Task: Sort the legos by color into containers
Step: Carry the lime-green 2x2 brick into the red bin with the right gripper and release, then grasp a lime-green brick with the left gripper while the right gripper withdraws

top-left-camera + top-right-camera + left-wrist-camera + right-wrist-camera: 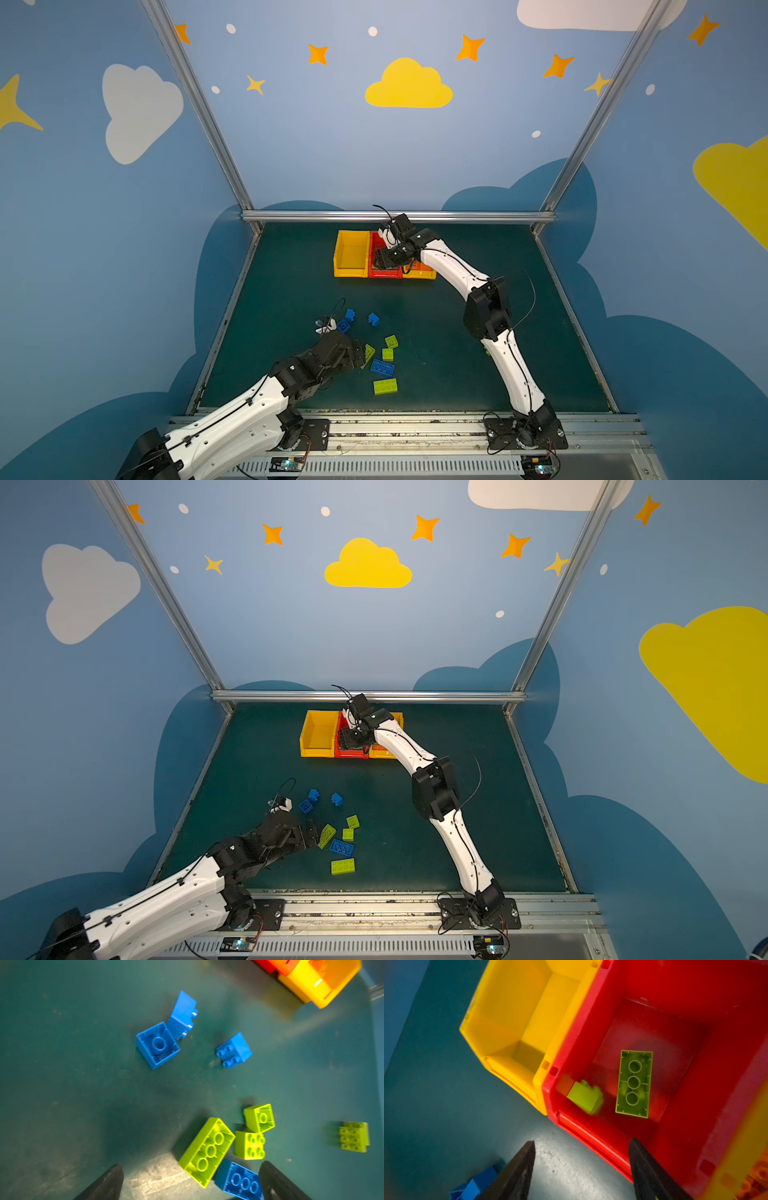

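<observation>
My left gripper moves over and down astride the long lime brick (326, 836) (207, 1152) beside the long blue one next, since the red bin already holds lime bricks.
My right gripper (581, 1140) hangs open over the near wall of the red bin (675, 980), holding nothing. Inside that bin a small lime brick (586, 1097) shows blurred by the wall, beside a long lime brick (634, 1083) lying studs down. The yellow bin (500, 1012) next to it is empty. My left gripper (191, 1164) is open low over the loose legos. A long lime brick (207, 1151) and a long blue brick (239, 1180) lie between its fingers, untouched. Three small blue bricks (158, 1045) lie further out.
Small lime bricks (259, 1118) and a lime brick (385, 386) lie around the left gripper (361, 353). The third bin, yellow (419, 273), holds orange bricks and sits partly under the right arm. The three bins stand in a row near the back rail (399, 216).
</observation>
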`<state>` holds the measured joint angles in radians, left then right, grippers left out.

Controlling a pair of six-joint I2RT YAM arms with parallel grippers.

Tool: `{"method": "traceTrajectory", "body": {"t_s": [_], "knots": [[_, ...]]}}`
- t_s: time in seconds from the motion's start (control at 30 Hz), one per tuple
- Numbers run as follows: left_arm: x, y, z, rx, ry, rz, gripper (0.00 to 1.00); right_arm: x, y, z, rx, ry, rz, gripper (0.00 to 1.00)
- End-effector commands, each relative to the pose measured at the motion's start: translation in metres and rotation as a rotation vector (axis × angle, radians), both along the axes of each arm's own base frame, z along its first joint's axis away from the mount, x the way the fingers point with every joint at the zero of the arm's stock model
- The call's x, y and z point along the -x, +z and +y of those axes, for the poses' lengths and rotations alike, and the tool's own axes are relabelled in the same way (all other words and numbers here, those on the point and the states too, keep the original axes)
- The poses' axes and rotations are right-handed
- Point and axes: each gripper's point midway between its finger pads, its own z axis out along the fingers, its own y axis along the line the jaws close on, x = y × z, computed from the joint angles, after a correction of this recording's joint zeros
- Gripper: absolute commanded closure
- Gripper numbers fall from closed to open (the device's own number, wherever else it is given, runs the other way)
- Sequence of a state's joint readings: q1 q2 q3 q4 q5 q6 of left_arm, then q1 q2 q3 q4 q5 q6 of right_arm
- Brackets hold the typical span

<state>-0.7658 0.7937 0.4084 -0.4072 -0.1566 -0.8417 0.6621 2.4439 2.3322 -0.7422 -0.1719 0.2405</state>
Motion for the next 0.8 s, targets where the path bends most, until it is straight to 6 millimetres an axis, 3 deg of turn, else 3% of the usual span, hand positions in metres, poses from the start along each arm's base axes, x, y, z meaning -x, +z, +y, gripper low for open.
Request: {"method": "traceTrajectory", "body": {"t_s": [0.0, 0.2, 0.53, 0.77], "knots": [[0.003, 0.005, -0.001, -0.001, -0.023, 0.007, 0.00, 0.019, 0.071, -0.003, -0.095, 0.016, -0.062, 0.30], [0.016, -0.005, 0.000, -0.028, -0.062, 0.075, 0.00, 0.072, 0.081, -0.038, -0.084, 0.001, -0.022, 0.21], [0.016, -0.021, 0.001, -0.179, -0.121, 0.162, 0.00, 0.181, 0.039, -0.112, 0.025, -0.058, 0.088, 0.16], [0.014, -0.038, -0.009, -0.255, -0.172, 0.253, 0.01, 0.211, 0.044, -0.150, 0.039, -0.108, 0.053, 0.16]]}}
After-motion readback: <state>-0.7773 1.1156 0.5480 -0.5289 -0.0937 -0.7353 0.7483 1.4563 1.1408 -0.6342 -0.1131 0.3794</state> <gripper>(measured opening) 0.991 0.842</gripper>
